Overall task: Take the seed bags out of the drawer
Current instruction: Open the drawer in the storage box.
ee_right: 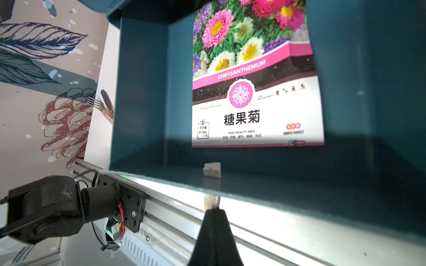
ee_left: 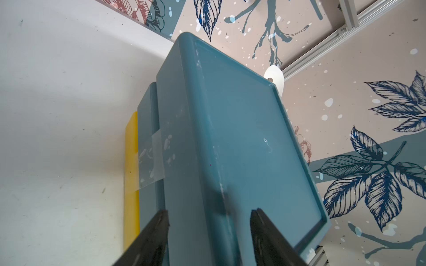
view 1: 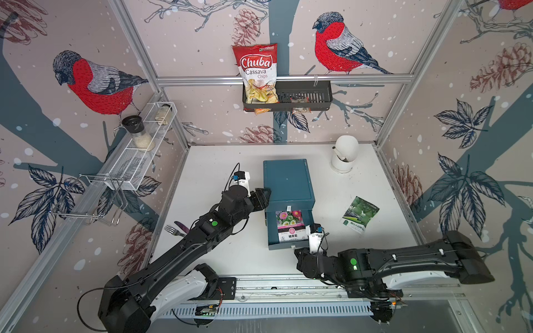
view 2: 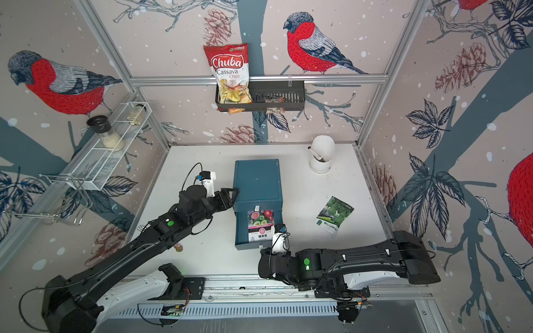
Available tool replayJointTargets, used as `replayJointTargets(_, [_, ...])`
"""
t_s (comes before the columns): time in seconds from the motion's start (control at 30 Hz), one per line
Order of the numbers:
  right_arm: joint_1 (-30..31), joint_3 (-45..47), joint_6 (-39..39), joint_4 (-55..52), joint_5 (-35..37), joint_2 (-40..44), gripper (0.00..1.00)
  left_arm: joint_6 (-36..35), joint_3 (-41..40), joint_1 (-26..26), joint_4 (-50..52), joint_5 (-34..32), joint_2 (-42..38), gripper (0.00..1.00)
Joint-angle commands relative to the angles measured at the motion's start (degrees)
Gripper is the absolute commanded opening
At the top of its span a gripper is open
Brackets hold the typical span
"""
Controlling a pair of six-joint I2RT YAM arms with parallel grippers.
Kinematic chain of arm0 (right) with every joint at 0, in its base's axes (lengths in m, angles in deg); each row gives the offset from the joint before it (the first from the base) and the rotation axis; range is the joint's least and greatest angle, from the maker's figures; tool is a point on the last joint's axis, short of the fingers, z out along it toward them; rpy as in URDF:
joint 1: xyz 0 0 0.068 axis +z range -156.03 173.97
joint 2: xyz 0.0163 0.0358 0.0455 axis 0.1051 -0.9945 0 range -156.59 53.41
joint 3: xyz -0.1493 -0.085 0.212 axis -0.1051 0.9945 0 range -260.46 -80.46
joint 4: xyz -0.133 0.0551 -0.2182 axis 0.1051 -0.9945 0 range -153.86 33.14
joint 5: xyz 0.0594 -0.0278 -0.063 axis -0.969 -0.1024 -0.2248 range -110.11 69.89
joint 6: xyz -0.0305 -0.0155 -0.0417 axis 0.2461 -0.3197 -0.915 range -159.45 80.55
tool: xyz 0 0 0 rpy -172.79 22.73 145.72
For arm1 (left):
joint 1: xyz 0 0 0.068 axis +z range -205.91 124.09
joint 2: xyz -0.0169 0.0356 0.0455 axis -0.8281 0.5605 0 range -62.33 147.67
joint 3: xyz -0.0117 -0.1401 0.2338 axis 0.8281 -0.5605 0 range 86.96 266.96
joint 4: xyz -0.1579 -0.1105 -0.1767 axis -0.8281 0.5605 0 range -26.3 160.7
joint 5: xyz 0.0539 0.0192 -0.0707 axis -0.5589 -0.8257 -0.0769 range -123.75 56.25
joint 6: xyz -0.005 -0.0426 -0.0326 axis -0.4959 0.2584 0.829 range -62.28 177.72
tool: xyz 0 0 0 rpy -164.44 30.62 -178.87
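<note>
Next, my right gripper pulls back with the drawer's white pull tab, then lets go of it, because the seed bag's flower end is still under the cabinet.
The teal cabinet stands mid-table with its drawer pulled out toward me. A pink-flower seed bag lies flat inside the drawer, and the right wrist view shows it close up. A green-and-white seed bag lies on the table to the right of the cabinet. My right gripper is shut on the drawer's white pull tab at the drawer front. My left gripper is open, its fingers astride the cabinet's upper left edge.
A fork and a knife lie left of the cabinet, under my left arm. At the back right stands a white cup. A red Chuba chips bag sits in the black wall basket. A wire rack with jars hangs on the left wall.
</note>
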Motion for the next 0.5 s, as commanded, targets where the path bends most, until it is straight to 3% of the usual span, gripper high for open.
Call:
replayJointTargets(0.0, [1.92,-0.52,4.26,-5.34,2.37,0.23,0.00,0.28,0.48,-0.12,-0.99,-1.25,1.18,0.57])
replayJointTargets(0.27, [5.09,-3.25,5.70,-8.52,3.31,-2.47,0.00,1.14,0.12,-0.13,0.37,-4.91,2.79,0.45])
replayJointTargets(0.47, [6.69,-5.92,6.22,-11.18,4.22,-4.94,0.00,1.07,0.37,-0.13,0.82,-6.88,3.47,0.41])
